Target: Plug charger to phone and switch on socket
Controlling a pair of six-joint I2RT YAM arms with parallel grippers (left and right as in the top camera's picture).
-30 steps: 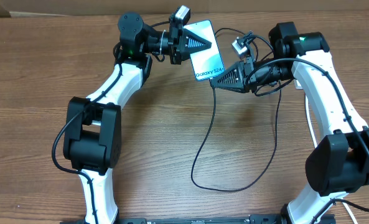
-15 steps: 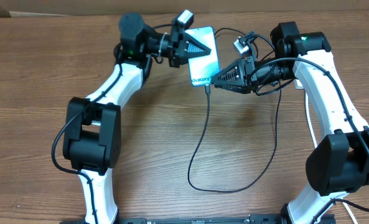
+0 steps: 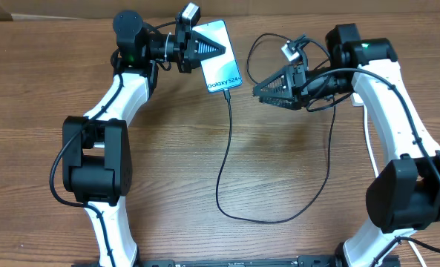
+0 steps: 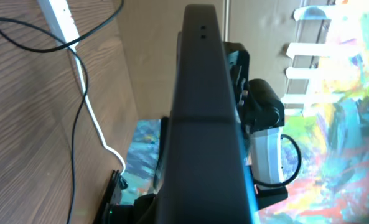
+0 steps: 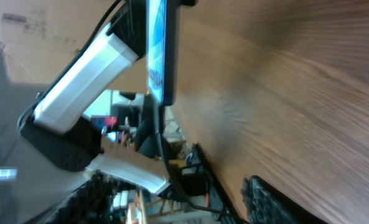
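Note:
My left gripper is above the clear bare wood by the cable, so next it will lower the phone (image 3: pixel 221 61) onto that spot and let it go.
My left gripper (image 3: pixel 203 49) is shut on the phone (image 3: pixel 221 61) and holds it above the table at the back, with its light screen and "Galaxy S24" text facing up. The charger's black cable (image 3: pixel 223 152) runs from the phone's lower edge down to the table and loops round to the right. My right gripper (image 3: pixel 260 90) stands open a little to the right of the phone, with nothing between its fingers. In the right wrist view the phone (image 5: pixel 160 50) shows edge-on, the charger cable (image 5: pixel 162 134) hanging from it. The white socket (image 4: pixel 61 17) lies on the table in the left wrist view.
A thick white cord (image 3: pixel 369 130) runs along the table behind my right arm. A thin white cord (image 4: pixel 94 118) leads away from the socket. The cable's loop lies on the wooden table (image 3: pixel 168 170) in the middle front.
My right gripper has opened and let go of the connector, which stays in the phone. My left arm has carried the phone to the left, dragging the cable with it.

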